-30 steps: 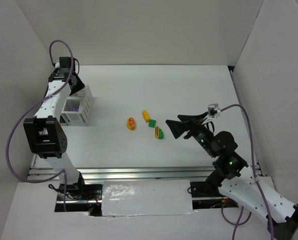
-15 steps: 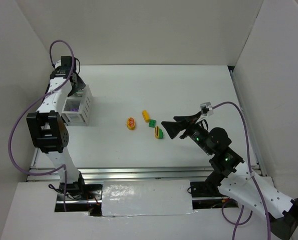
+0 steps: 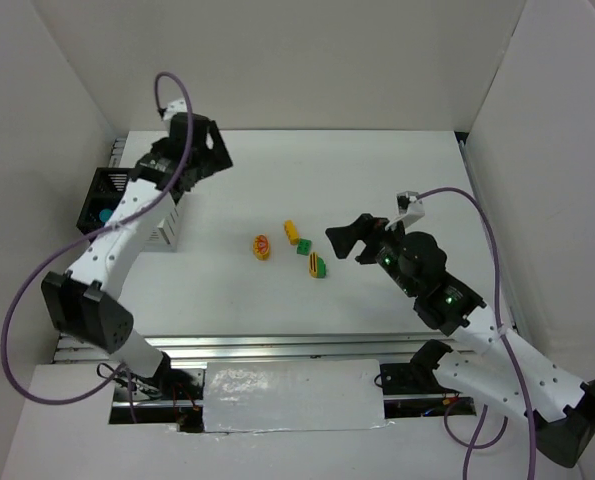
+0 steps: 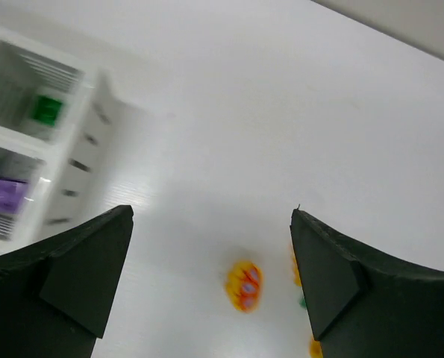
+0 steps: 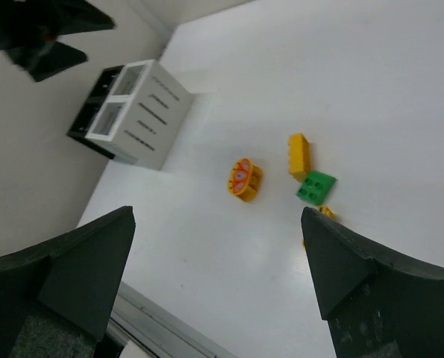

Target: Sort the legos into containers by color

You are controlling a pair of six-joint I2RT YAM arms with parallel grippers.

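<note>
My left gripper moves to its right in the top view and down around the green brick (image 3: 304, 246) next, as the brick lies loose below it there.
Four loose legos lie mid-table: an orange-and-yellow round piece (image 3: 262, 246), a yellow brick (image 3: 291, 232), a green brick (image 3: 304, 246) and a yellow-and-green piece (image 3: 319, 266). The containers stand at the far left, the black one (image 3: 99, 190) holding a teal brick (image 3: 105, 214), the white one (image 3: 169, 228) half hidden under my left arm. In the left wrist view the white container (image 4: 72, 149) holds a green brick (image 4: 46, 108) and a purple brick (image 4: 1, 194). My left gripper (image 3: 215, 152) is open and empty, just right of the containers. My right gripper (image 3: 345, 243) is open beside the legos.
White walls close in the table on three sides. A metal rail (image 3: 277, 345) runs along the near edge by the arm bases. Purple cables loop off both arms. In the right wrist view the round piece (image 5: 244, 179) lies between the open fingers, further off.
My left gripper has opened and swung from over the containers out to their right. My right gripper has shifted slightly left and turned toward the legos.
</note>
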